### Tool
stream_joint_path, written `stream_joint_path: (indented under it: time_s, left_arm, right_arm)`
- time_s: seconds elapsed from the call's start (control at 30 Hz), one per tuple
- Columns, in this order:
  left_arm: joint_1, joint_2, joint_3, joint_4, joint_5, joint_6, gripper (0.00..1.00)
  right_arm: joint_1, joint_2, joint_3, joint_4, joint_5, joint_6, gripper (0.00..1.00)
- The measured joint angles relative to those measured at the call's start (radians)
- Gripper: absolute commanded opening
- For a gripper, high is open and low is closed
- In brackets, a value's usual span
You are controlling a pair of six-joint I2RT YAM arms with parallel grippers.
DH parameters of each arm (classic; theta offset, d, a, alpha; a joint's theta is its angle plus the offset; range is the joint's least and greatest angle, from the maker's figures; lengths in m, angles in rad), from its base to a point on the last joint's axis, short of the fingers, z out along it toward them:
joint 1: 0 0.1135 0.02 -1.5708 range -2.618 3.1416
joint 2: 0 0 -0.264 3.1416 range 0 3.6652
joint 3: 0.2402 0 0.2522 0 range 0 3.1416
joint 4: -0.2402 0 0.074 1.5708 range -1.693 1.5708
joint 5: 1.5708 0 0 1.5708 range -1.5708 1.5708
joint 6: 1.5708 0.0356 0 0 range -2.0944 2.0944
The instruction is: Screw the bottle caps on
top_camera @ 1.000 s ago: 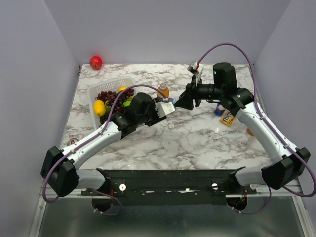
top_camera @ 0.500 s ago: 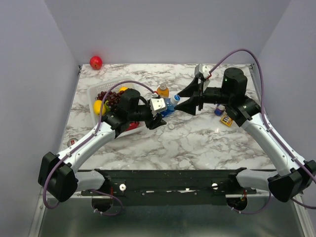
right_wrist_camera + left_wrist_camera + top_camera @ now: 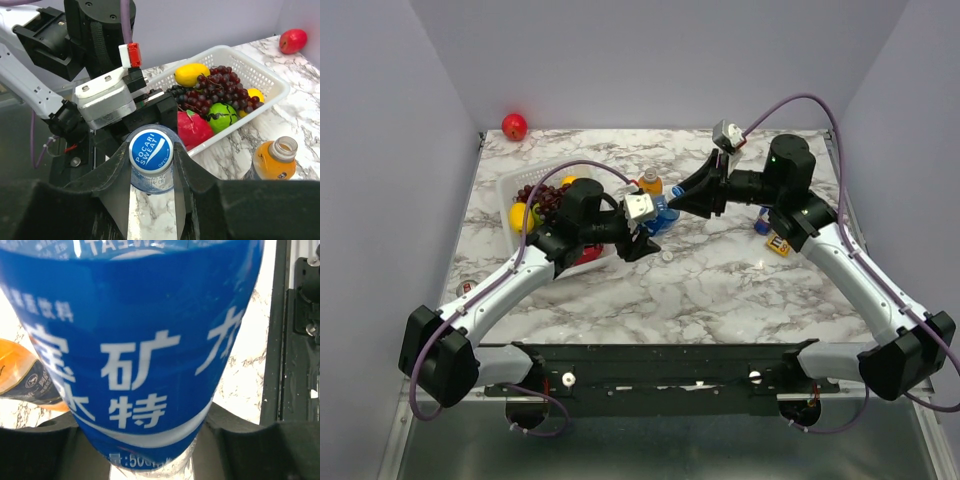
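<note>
My right gripper is not yet over the open marble near the snack packet, with that marble to its right in the top view. Next I should lower the bottle there, tilt it upright and let go.
A clear bottle with a blue label (image 3: 140,340) fills the left wrist view, lying tilted between my two grippers (image 3: 661,216). My left gripper (image 3: 650,226) has a jaw on each side of its lower body, with a little room showing at both sides. My right gripper (image 3: 151,155) is shut on the blue-and-white bottle cap (image 3: 151,150) sitting on that bottle's neck. An orange drink bottle (image 3: 272,160) stands uncapped just behind them (image 3: 650,184). A small white cap (image 3: 666,256) lies loose on the marble.
A white basket (image 3: 512,182) of fruit sits at the back left, close behind my left arm. A red apple (image 3: 514,126) rests in the far left corner. A small bottle (image 3: 763,222) and a yellow snack packet (image 3: 780,244) lie under my right arm.
My right gripper came in from the right and shut on the cap. My left gripper's jaws widened around the bottle, and the left arm drew back a little to the left.
</note>
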Motion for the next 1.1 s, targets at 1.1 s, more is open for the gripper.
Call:
stream_joint_path:
  time_s: [1.1]
  left_arm:
    - [0.028,-0.031,-0.081,-0.031,-0.174,0.004,0.99]
  right_arm:
    - [-0.379,0.11,-0.077,-0.345,0.225,-0.551,0.2]
